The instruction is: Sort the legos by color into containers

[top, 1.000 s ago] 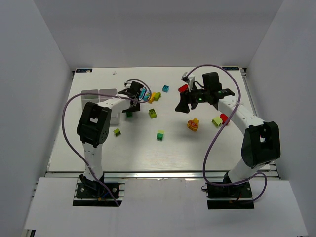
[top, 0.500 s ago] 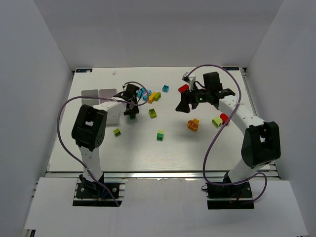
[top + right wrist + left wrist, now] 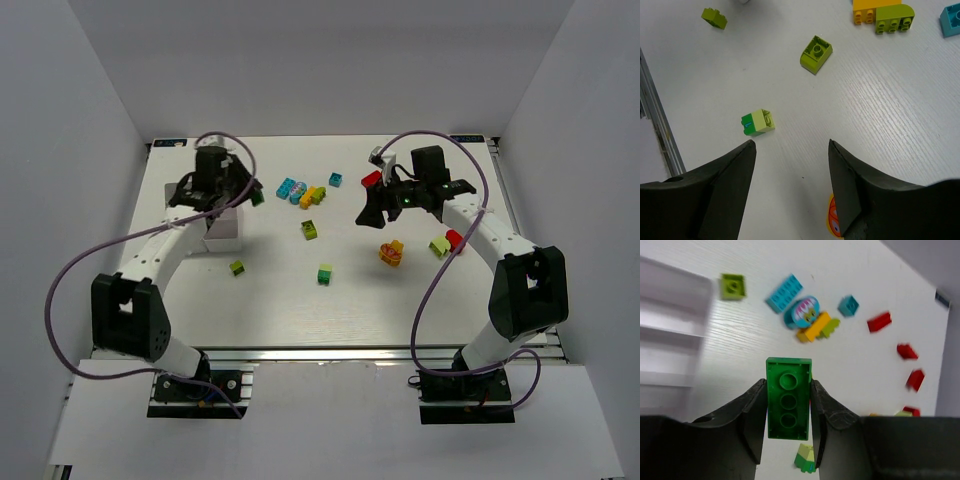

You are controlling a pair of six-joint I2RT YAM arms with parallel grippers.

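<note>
The green brick (image 3: 258,198) still hangs beside the tray, so my left gripper should carry it to the left in the top view, over the tray's far outer section.
My left gripper (image 3: 252,196) is shut on a dark green brick (image 3: 258,198) and holds it above the table at the right edge of the white tray (image 3: 225,235). In the left wrist view the green brick (image 3: 788,397) sits studs-hollow side up between both fingers, with the tray (image 3: 670,330) at the left. My right gripper (image 3: 368,214) is open and empty above the table's middle. In the right wrist view (image 3: 791,145) a green-and-lime brick (image 3: 758,122) lies just ahead of its left finger. Loose legos lie scattered over the table.
Cyan bricks (image 3: 290,188), an orange-and-lime pair (image 3: 313,195), a cyan cube (image 3: 336,179) and a red brick (image 3: 370,178) lie at the back. Lime bricks (image 3: 310,230) (image 3: 237,267), a green-lime brick (image 3: 325,273), an orange piece (image 3: 391,252) and lime and red bricks (image 3: 446,242) lie nearer.
My left arm has risen almost straight up, lifting the dark green brick at the tray's right edge. The right arm has not moved.
</note>
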